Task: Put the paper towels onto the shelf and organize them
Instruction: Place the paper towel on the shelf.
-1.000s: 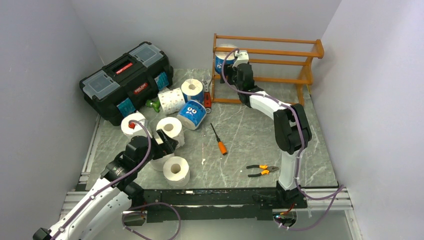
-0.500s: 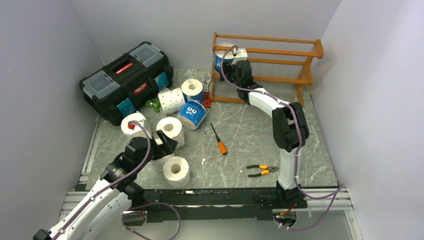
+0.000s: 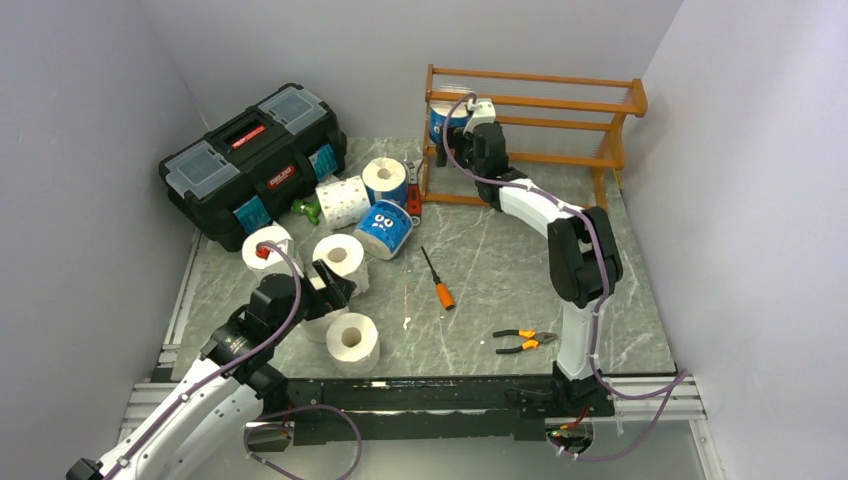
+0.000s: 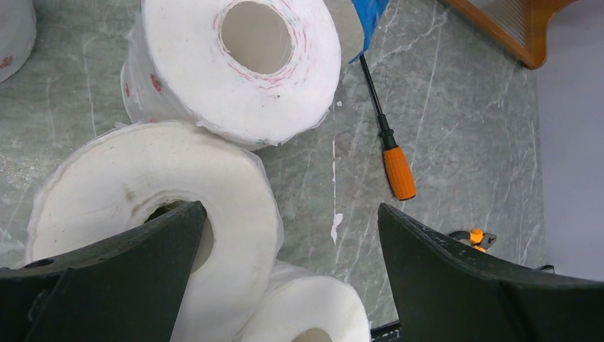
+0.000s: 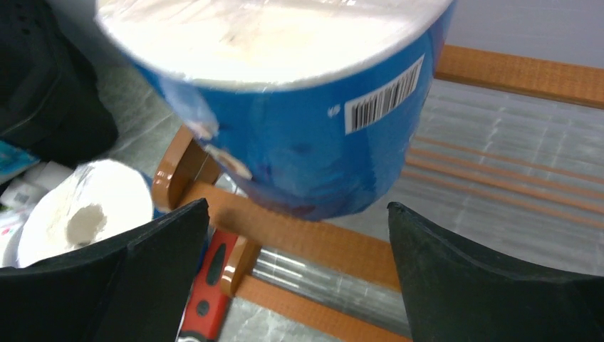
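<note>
I need to move my left gripper left in the top view and down over the white roll's open side (image 4: 82, 226) next; it is clear of neighboring rolls.
The orange-brown shelf (image 3: 560, 105) stands at the back right. One blue-wrapped paper towel roll (image 3: 445, 120) sits at the left end of its middle tier. My right gripper (image 3: 478, 135) is open just in front of it; in the right wrist view the roll (image 5: 285, 107) lies beyond the spread fingers, and nothing is held between them (image 5: 298, 214). My left gripper (image 3: 325, 285) is open above a white roll (image 4: 153, 214), one finger over its core. Two more white rolls (image 4: 242, 64) (image 4: 313, 317) lie beside it.
Near the black toolbox (image 3: 255, 160) are two blue rolls (image 3: 385, 180) (image 3: 383, 228) and white rolls (image 3: 342, 200) (image 3: 266, 245). A screwdriver (image 3: 437, 280), pliers (image 3: 525, 341) and a red tool (image 3: 414, 200) lie on the marble table.
My right gripper has opened wider. The left arm and the loose rolls have not moved.
</note>
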Tool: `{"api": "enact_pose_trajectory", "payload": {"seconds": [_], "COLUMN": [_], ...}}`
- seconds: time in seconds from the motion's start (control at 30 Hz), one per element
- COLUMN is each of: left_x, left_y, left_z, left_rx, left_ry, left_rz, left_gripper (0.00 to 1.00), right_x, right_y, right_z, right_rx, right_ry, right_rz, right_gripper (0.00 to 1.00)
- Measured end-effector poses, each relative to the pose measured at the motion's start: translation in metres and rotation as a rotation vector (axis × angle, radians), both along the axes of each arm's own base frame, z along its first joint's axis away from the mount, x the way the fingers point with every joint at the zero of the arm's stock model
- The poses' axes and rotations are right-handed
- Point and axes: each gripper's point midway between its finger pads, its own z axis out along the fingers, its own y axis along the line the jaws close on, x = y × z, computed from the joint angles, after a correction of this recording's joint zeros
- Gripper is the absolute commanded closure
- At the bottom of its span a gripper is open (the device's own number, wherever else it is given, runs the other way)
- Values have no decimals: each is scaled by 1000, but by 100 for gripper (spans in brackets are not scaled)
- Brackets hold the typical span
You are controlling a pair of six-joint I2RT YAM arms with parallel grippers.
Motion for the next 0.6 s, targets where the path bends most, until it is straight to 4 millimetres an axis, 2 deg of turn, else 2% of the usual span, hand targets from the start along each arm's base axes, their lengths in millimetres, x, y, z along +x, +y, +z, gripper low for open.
{"api": "enact_pose_trajectory", "payload": {"seconds": [0.17, 0.27, 0.47, 0.6], "left_x": [0, -1, -3, -3], "left_y": [0, 0, 3, 6], "left_z": [0, 1, 1, 2], "left_rx": [0, -3, 5, 21], "left_ry": [-1, -5, -8, -11], "left_rz": [0, -1, -1, 7], "left_gripper": [1, 0, 1, 1], "right_x": [-22, -40, -85, -112], "right_y": [-1, -2, -12, -13], "right_z": [12, 32, 86, 102], "right_rx": [15, 46, 163, 257], "right_ry": [0, -10, -24, 36], "right_rz": [28, 42, 26, -64], "right_gripper": [0, 0, 0, 0]}}
